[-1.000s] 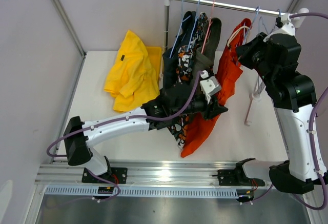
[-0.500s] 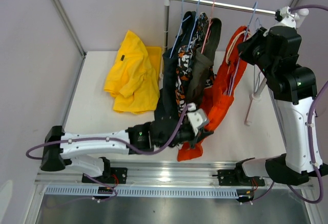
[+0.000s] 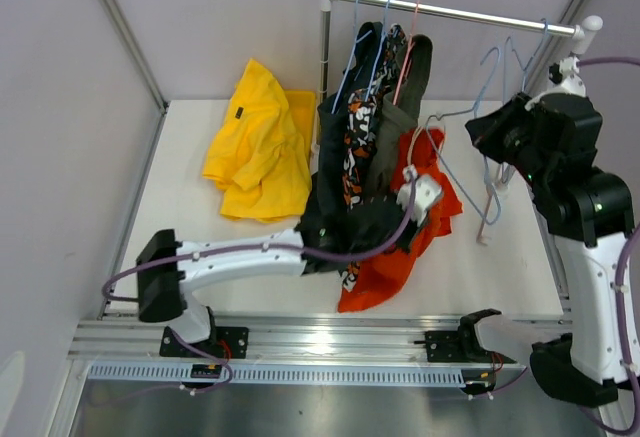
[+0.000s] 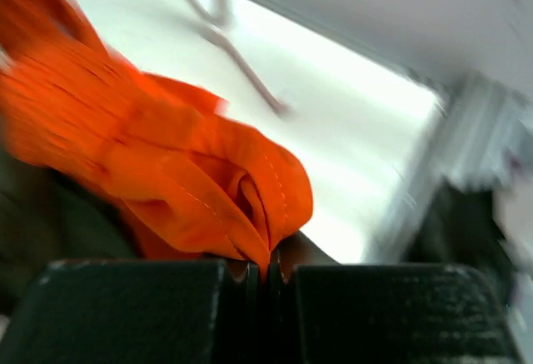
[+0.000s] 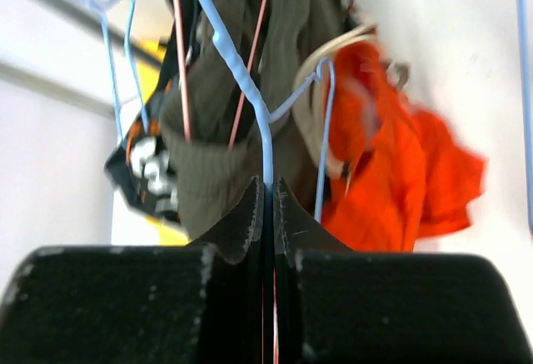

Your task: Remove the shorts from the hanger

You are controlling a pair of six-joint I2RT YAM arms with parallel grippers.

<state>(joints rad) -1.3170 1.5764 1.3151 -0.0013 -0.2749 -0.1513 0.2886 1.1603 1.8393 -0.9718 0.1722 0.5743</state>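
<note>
The end of the light blue hanger lies against the orange-red shorts, so my right gripper needs to pull outward toward the bar's bare part and let go of the hanger there.
The orange-red shorts sag in a heap below the rack, and my left gripper is shut on a fold of them. My right gripper is shut on the wire of a light blue hanger, held below the rail. The hanger's left end lies at the top of the orange-red shorts; I cannot tell if it still hooks them. The dark navy-black, camouflage and olive-grey shorts hang on the rail. The yellow shorts lie flat at the back left.
The rack's metal rail spans the back, its post at the left. Its thin leg stands on the table at the right. The arms' metal mounting rail runs along the near edge. Walls close in on both sides.
My right gripper has brought the blue hanger down and away from the rail. The orange-red shorts have slid lower into a heap. My left gripper has shifted right with the fabric.
</note>
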